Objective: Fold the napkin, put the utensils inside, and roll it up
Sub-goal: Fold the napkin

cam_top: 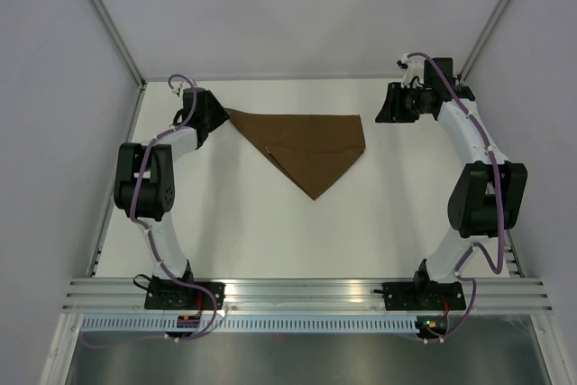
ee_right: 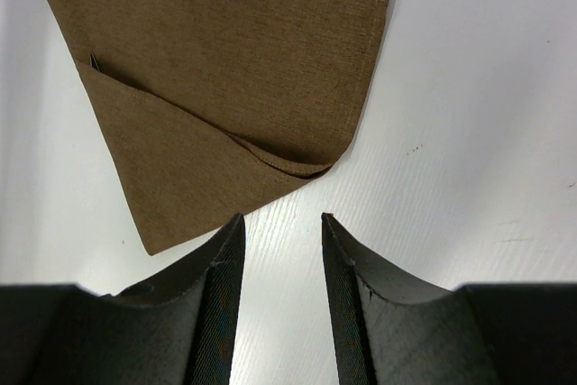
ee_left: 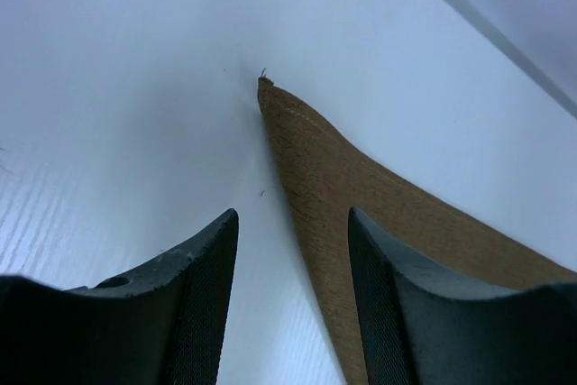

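The napkin's pointed corner (cam_top: 233,114) (ee_left: 278,105) lies flat on the table below my open fingers, so my left gripper should go down onto it next and close on the napkin.
The dark brown napkin (cam_top: 306,146) lies folded into a pointed shape at the back middle of the white table (cam_top: 270,232), with one flap folded over. My left gripper (cam_top: 215,114) is open and low at the napkin's left corner (ee_left: 263,80); in the left wrist view (ee_left: 293,211) the cloth edge (ee_left: 361,196) runs between the fingers. My right gripper (cam_top: 382,111) is open and empty just right of the napkin's right corner, and its wrist view (ee_right: 281,216) shows the napkin (ee_right: 225,60) ahead. A thin grey sliver (ee_right: 94,61) peeks from under the flap, perhaps the knife's tip. The rest of the knife is hidden.
White walls enclose the table on the left, back and right, with metal frame posts (cam_top: 104,15) at the back corners. An aluminium rail (cam_top: 297,293) carrying both arm bases runs along the near edge.
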